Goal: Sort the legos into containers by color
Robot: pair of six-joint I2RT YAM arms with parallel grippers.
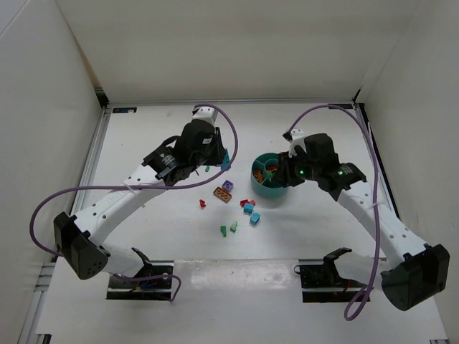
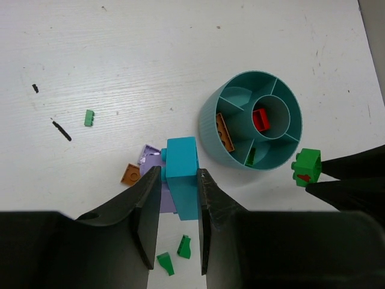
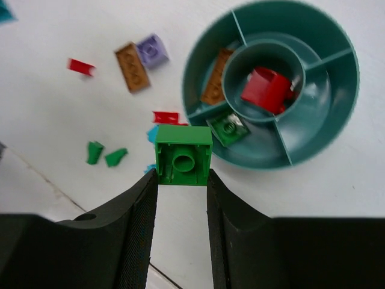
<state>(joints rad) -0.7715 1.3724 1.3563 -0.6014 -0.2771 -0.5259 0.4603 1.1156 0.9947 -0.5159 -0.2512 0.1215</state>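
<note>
Next, my right gripper shifts over and lowers to the bowl's outer section with the green plate (image 3: 228,129), since the held brick is green too.
The teal bowl (image 1: 265,192) stands at the centre right of the table. Its central cup holds a red brick (image 3: 267,89). An orange brick (image 3: 215,84) and a green plate (image 3: 228,129) lie in its outer compartments. My left gripper (image 2: 179,173) is shut on a teal brick (image 2: 181,158), left of the bowl (image 2: 210,129) and above a purple piece (image 2: 149,154). My right gripper (image 3: 182,176) is shut on a green brick (image 3: 183,155), just outside the bowl's rim (image 3: 325,102). Loose legos lie below the bowl: orange (image 1: 224,193), red (image 1: 203,203), teal (image 1: 254,218), green (image 1: 224,230).
White walls close in the table on the left, back and right. Purple cables (image 1: 233,136) loop above both arms. A small green piece (image 2: 89,118) and black marks (image 2: 61,130) lie on the table's left part. The arm bases (image 1: 143,283) sit at the near edge.
</note>
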